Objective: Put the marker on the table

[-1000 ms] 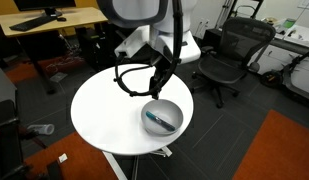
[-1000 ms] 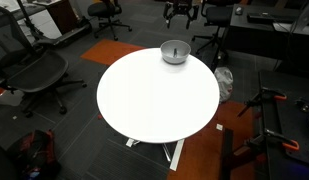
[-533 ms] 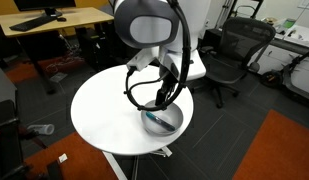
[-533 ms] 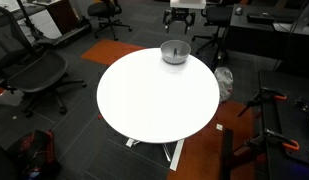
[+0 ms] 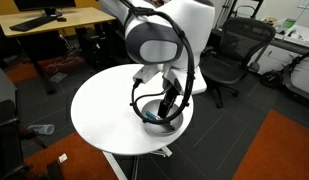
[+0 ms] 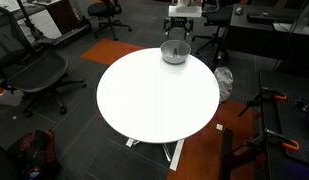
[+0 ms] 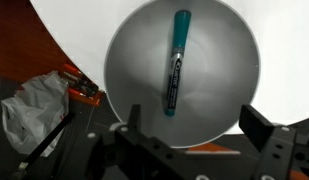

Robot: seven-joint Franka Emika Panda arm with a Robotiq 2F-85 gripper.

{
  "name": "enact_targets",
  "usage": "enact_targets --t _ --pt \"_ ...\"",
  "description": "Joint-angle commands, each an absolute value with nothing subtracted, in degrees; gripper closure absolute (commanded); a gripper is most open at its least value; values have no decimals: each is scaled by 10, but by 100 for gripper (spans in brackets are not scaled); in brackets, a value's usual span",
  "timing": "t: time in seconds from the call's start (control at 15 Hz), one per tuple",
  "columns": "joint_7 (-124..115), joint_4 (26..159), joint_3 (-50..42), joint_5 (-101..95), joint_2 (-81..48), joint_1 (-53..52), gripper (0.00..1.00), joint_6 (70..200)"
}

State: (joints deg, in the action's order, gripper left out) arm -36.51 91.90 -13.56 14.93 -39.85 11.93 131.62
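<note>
Next, my gripper needs to move down into the bowl, fingers on either side of the dark end of the marker (image 7: 175, 62), then close.
The teal marker (image 7: 175, 62) lies in a grey bowl (image 7: 224, 40), seen from above in the wrist view. The bowl stands near the edge of the round white table (image 5: 104, 115), also in an exterior view (image 6: 175, 52). My gripper (image 7: 197, 122) is open just above the bowl, its fingers (image 7: 256, 125) spread wide to either side of the marker's lower end. It holds nothing. In an exterior view the arm hides part of the bowl (image 5: 160, 122). In an exterior view the gripper (image 6: 178, 36) hangs over the bowl.
Office chairs (image 5: 229, 55) stand around the table. A wooden desk (image 5: 49, 20) is at the back. A crumpled bag (image 7: 34, 100) lies on the floor below the table edge. An orange carpet (image 5: 279, 150) covers part of the floor. The table top (image 6: 154, 95) is wide.
The arm has come down and forward over the bowl, so the gripper is now lowered just above it. The marker has not moved.
</note>
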Motion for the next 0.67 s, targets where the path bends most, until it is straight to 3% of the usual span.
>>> enact_targets --t 0.0,0.6 --pt "-385 881 -138 149 -431 124 0 1299" --pt "-388 839 -136 150 -481 125 0 1285"
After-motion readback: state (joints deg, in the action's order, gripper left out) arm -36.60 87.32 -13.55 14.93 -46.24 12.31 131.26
